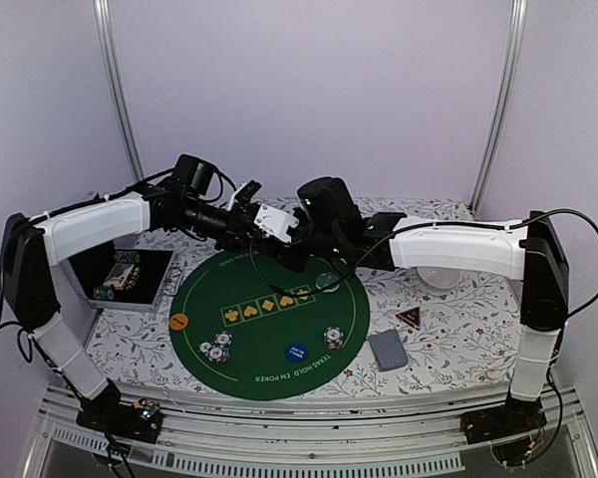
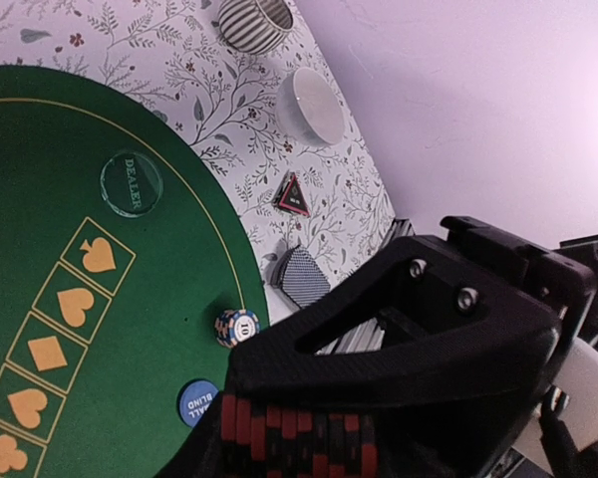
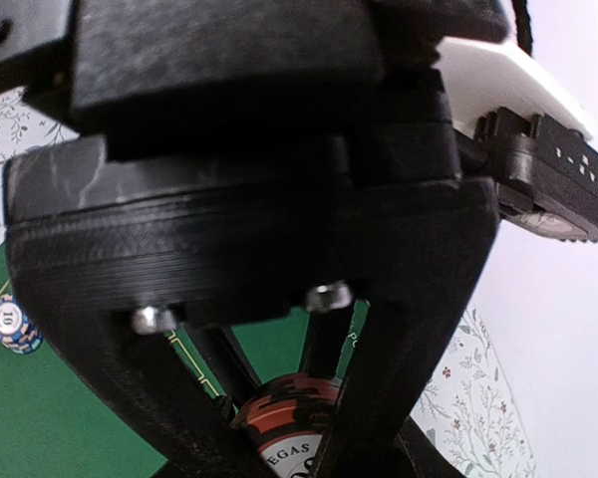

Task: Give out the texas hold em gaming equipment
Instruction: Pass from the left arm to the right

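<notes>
The right gripper carries the red-black stack back and down onto the bare mat beside the clustered chip stacks next. It releases the stack there because that spot is clear.
A stack of red-black chips (image 2: 319,438) sits in my left gripper (image 1: 287,235), which is shut on it above the far edge of the green mat (image 1: 269,373). My right gripper (image 1: 307,242) meets it there. Its jaws stand on either side of the same stack (image 3: 289,418), and their grip is hidden. On the mat lie a clear dealer disc (image 2: 131,183), a blue button (image 1: 296,351), an orange button (image 1: 178,322) and small chip stacks (image 1: 217,346) (image 1: 333,337). A red-black triangle marker (image 1: 409,318) and grey-blue cards (image 1: 387,350) lie right of the mat.
A white bowl (image 2: 312,105) and a ribbed grey cup (image 2: 254,22) stand on the floral cloth beyond the mat's right side. A dark box (image 1: 132,275) lies left of the mat. Both arms meet high over the mat's far half.
</notes>
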You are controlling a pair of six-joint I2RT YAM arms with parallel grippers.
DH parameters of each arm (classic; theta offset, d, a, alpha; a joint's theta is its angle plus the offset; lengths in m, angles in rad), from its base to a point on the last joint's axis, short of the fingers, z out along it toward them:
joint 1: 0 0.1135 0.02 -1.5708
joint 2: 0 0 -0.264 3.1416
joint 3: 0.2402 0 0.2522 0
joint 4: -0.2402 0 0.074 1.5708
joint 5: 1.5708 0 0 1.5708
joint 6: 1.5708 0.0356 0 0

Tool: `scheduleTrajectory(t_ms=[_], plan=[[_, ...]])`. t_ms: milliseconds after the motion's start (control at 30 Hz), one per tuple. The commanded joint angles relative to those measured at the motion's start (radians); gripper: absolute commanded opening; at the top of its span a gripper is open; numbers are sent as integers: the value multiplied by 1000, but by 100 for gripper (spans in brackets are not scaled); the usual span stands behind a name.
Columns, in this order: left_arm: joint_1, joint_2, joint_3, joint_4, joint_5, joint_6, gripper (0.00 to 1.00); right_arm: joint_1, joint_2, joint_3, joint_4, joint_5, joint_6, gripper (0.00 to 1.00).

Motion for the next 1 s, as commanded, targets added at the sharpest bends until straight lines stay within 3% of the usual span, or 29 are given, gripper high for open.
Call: scheduleTrajectory(t_ms=[0, 200, 367, 567, 967], plan=[[-9, 2, -11, 18, 40, 13, 1, -6, -6, 24, -3, 0, 5, 33], [-7, 0, -23, 32, 59, 12, 15, -5, -8, 26, -13, -13, 14, 20], [1, -5, -50, 91, 77, -15, 32, -4, -7, 33, -34, -24, 23, 4], [13, -2, -68, 119, 77, -28, 44, -4, -13, 36, -47, -44, 28, 2], [53, 0, -111, 131, 59, -18, 56, -5, -8, 38, -59, -58, 39, 2]])
